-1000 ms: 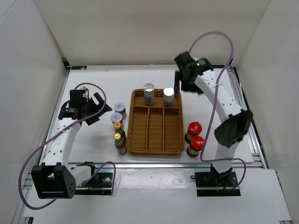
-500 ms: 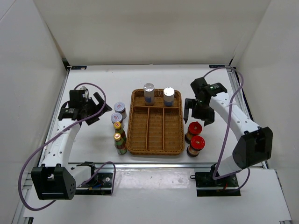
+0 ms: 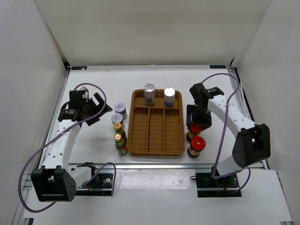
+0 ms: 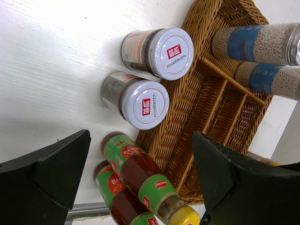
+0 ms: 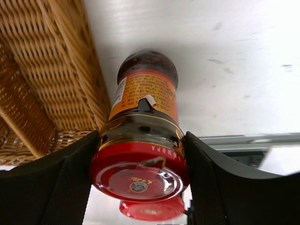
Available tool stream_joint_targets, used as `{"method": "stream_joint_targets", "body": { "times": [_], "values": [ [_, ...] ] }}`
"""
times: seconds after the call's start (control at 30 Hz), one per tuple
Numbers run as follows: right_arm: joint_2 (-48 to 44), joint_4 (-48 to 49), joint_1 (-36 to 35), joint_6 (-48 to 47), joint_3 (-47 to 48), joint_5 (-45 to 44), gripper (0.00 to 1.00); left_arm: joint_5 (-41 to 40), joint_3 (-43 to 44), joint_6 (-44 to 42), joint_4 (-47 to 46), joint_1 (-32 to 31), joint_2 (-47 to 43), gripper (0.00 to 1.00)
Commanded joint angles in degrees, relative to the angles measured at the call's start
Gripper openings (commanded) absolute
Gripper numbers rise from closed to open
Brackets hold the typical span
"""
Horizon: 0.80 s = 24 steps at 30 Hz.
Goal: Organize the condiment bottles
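The long section of the tray nearest the farther red-capped bottle is empty, so my right gripper will lift that bottle outward, then lower it into that section's far end point(image 3: 174, 118).
My right gripper point(image 3: 196, 123) is shut on the farther of two dark red-capped bottles point(image 5: 143, 108), which stands on the table right of the wicker tray point(image 3: 154, 152). Its pads press both sides of the cap. The second red-capped bottle point(image 3: 197, 146) stands just in front of it. Two silver-capped cylinders point(image 3: 149, 93) point(image 3: 169, 96) stand upright in the tray's back compartment. Left of the tray stand two grey-lidded jars point(image 4: 161, 51) point(image 4: 143, 104) and two slim green yellow-capped bottles point(image 4: 146, 177) point(image 4: 117, 201). My left gripper point(image 3: 100, 109) hangs open beside the jars, holding nothing.
The tray's three long front compartments point(image 3: 155, 129) hold nothing. White walls close in the table at the back and both sides. A metal rail point(image 3: 154, 165) runs along the near edge, just in front of the bottles.
My right arm swung from behind the tray down to the red-capped bottles and its jaws closed round the farther one. The left arm has not moved.
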<state>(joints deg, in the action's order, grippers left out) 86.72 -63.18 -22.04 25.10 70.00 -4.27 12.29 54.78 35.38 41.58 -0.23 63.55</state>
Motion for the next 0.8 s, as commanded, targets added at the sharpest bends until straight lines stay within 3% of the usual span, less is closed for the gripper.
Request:
{"method": "stream_joint_targets", "body": {
  "times": [0.0,0.03,0.17,0.3,0.43,0.77],
  "values": [
    [-1.02,-7.54,0.25,2.14,11.00,-8.80,0.16,0.89,-0.12,-0.39,-0.27,-0.30,-1.76,1.00],
    [-1.55,-8.97,0.25,3.45,13.13,-12.74,0.11,0.89,-0.12,-0.39,-0.27,-0.30,-1.76,1.00],
    [-1.55,-11.53,-0.89,3.47,21.57,-14.71,0.00,0.89,-0.73,0.13,-0.27,-0.30,-2.28,1.00],
    [-0.50,-8.99,-2.74,0.14,23.08,-5.94,0.00,0.89,-1.26,0.66,-0.27,-0.30,-2.29,1.00],
    [-0.50,-4.16,-9.05,-2.85,22.46,-2.43,0.00,0.89,-0.73,1.19,-0.80,-0.30,-2.29,1.00],
    [8.63,4.99,-12.50,-6.65,25.10,-0.74,0.00,1.42,-0.73,0.66,-0.80,-0.83,-2.29,1.00]
  ]
}}
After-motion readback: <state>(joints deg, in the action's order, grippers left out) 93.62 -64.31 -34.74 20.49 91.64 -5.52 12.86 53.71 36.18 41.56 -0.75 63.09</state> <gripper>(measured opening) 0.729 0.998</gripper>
